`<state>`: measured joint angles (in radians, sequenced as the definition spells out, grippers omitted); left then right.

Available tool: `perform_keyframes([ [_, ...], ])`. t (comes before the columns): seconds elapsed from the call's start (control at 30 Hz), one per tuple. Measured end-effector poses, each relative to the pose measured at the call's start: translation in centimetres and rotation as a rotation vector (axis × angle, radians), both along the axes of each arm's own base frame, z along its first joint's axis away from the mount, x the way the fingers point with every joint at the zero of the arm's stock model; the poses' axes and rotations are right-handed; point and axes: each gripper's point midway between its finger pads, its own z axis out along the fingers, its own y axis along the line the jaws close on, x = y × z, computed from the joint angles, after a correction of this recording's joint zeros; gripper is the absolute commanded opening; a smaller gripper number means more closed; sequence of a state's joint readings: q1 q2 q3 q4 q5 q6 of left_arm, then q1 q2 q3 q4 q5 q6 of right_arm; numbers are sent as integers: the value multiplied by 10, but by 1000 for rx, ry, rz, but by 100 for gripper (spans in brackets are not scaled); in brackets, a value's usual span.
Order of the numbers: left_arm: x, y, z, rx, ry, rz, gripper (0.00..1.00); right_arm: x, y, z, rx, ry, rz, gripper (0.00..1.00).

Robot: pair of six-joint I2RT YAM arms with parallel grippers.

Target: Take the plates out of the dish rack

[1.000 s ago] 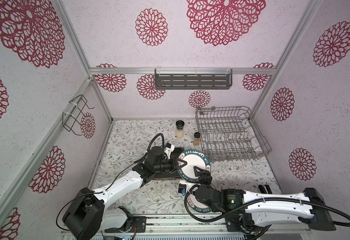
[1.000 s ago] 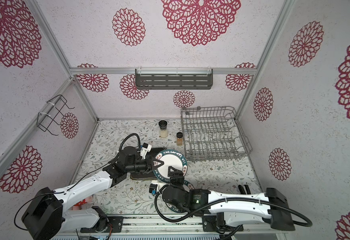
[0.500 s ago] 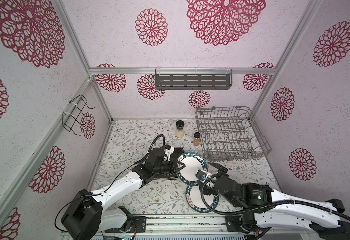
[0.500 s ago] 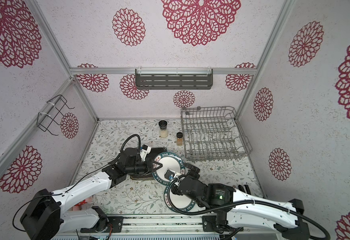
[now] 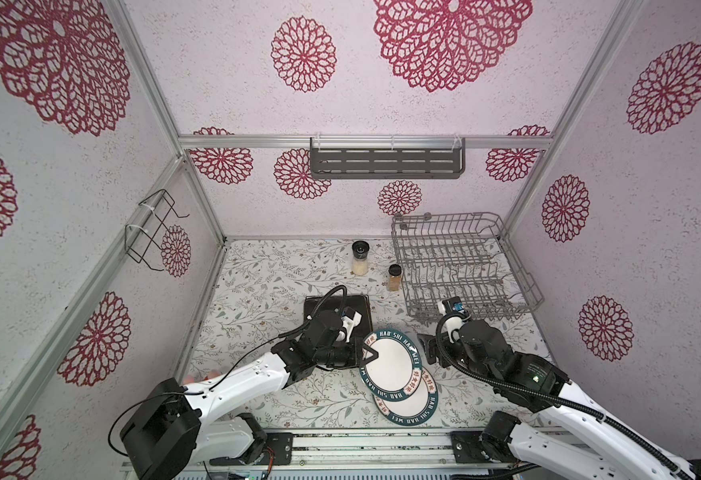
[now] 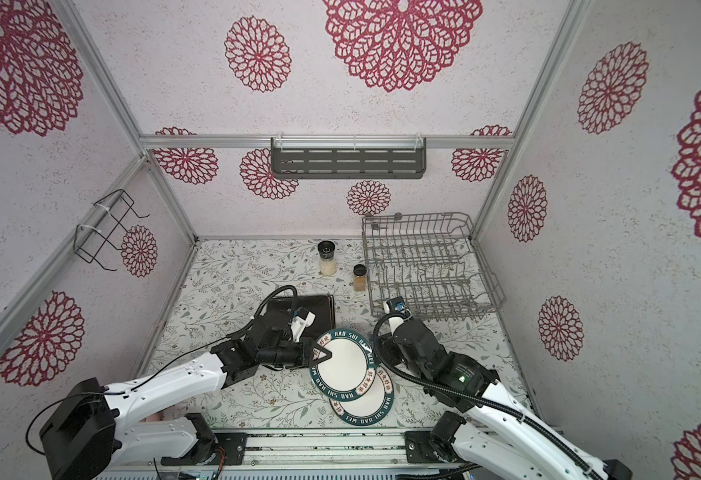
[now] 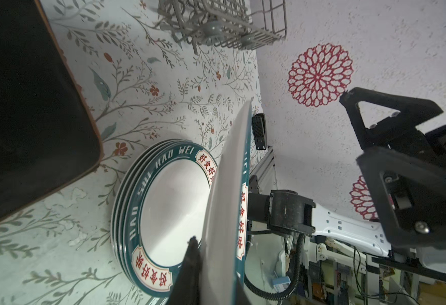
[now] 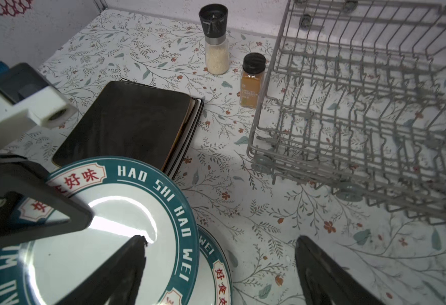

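Note:
Next, my left gripper brings the tilted plate back and down onto the stack of like plates and lets go, since the stack lies below and back from it.
A round white plate (image 5: 390, 360) with a green lettered rim hangs tilted over a stack of like plates (image 5: 409, 405) at the table's front middle. My left gripper (image 5: 367, 353) is shut on its left rim; in the left wrist view one finger (image 7: 190, 264) presses its underside and the plate (image 7: 224, 200) shows edge-on. My right gripper (image 8: 220, 243) stands open just right of that plate, holding nothing. Black square plates (image 8: 126, 121) lie stacked behind the left gripper. The grey dish rack (image 5: 523, 274) at the back right holds no plates in both top views.
Two spice jars (image 5: 360, 259) (image 5: 394, 277) stand left of the rack. A dark slotted shelf (image 5: 386, 163) hangs on the back wall and a black wire holder (image 5: 153, 228) on the left wall. Walls close in three sides.
My right gripper has come off the lettered plate, opened and drawn back to the right toward the rack. The left gripper keeps the plate and has lowered it slightly over the stack.

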<state>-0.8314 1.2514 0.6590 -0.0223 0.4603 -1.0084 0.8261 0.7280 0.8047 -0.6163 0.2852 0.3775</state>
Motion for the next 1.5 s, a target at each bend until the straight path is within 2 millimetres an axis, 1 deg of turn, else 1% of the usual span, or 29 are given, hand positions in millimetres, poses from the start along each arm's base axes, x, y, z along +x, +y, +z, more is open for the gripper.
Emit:
perform_keyframes([
  [0.13, -10, -7, -7, 16, 11, -35, 0, -2, -10, -12, 69, 92, -70, 70],
  [0.27, -20, -13, -20, 46, 33, -68, 0, -6, -16, -36, 131, 194, -127, 63],
  [0.47, -32, -19, -41, 96, 65, -102, 0, -22, -15, -82, 168, 352, -151, 57],
  [0.53, -35, -20, -46, 110, 72, -108, 0, -27, -13, -94, 174, 391, -148, 56],
  [0.6, -36, -22, -50, 123, 77, -109, 0, -31, -13, -103, 179, 419, -150, 56],
  [0.7, -37, -24, -54, 135, 83, -111, 1, -34, -11, -109, 188, 443, -145, 56],
  [0.8, -37, -26, -56, 142, 88, -113, 8, -35, -10, -114, 185, 461, -149, 56],
  [0.87, -37, -28, -58, 148, 94, -114, 10, -36, -10, -118, 179, 471, -150, 55],
  [0.93, -37, -28, -62, 157, 102, -113, 15, -37, -10, -122, 174, 479, -151, 55],
  [1.0, -38, -28, -65, 164, 111, -112, 17, -37, -10, -125, 171, 485, -151, 55],
  [1.23, -41, -26, -70, 187, 128, -111, 30, -41, -10, -131, 168, 502, -145, 54],
  [1.5, -40, -24, -71, 225, 133, -101, 34, -42, -11, -137, 162, 510, -146, 54],
])
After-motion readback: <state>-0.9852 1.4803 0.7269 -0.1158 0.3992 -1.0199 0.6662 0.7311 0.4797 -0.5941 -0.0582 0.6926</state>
